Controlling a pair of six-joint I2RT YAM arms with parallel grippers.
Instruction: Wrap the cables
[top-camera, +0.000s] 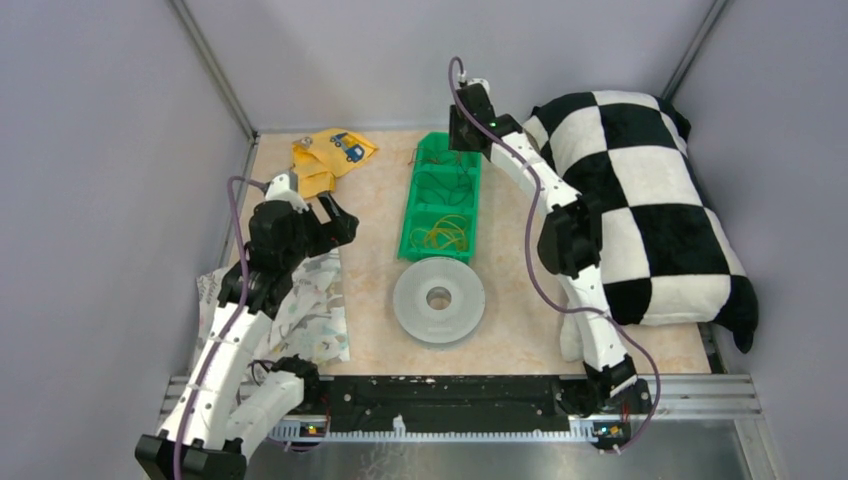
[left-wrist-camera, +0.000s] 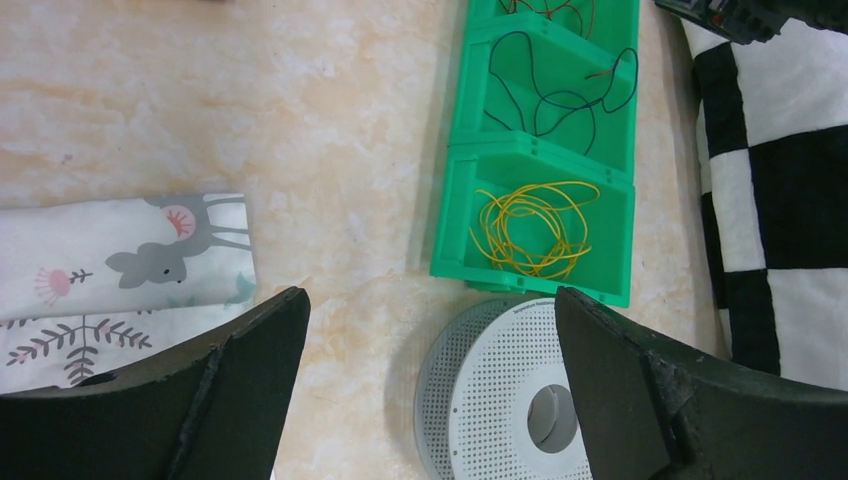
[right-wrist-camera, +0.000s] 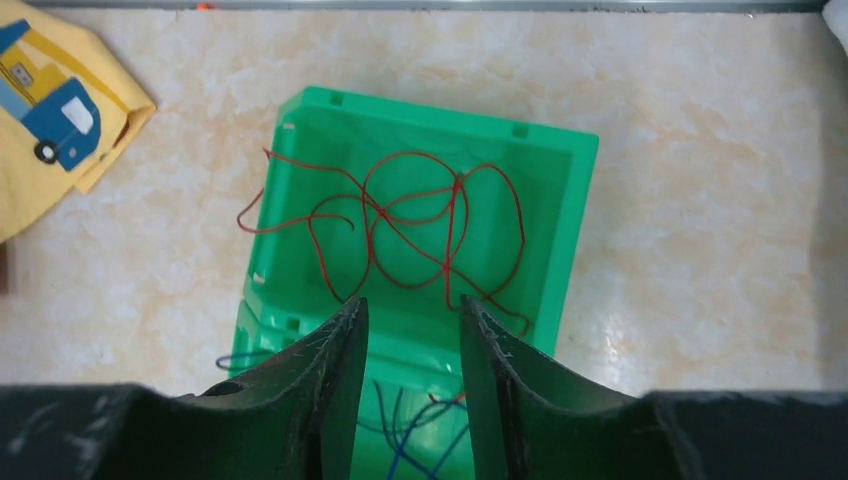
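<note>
I will next lower my right gripper to a part of the red cable near the section's middle (top-camera: 443, 157) (right-wrist-camera: 415, 242), because the cable is below my fingers in the bin's far section.
A green three-compartment bin (top-camera: 412, 200) stands at the table's middle. A red cable (right-wrist-camera: 384, 214) lies loose in its far compartment, a blue cable (left-wrist-camera: 545, 95) in the middle one, and a yellow cable (left-wrist-camera: 530, 230) coiled in the near one. A grey perforated round spool (top-camera: 415, 300) lies flat just in front of the bin. My left gripper (left-wrist-camera: 430, 300) is wide open and empty, above the bare table left of the bin and spool. My right gripper (right-wrist-camera: 413, 302) hovers over the bin's far end, jaws partly open with nothing between them.
A black-and-white checkered pillow (top-camera: 640, 200) fills the right side. A folded white patterned cloth (left-wrist-camera: 120, 260) lies at the left, under my left arm. A yellow cloth with a blue truck (right-wrist-camera: 50, 110) lies at the back left. Grey walls enclose the table.
</note>
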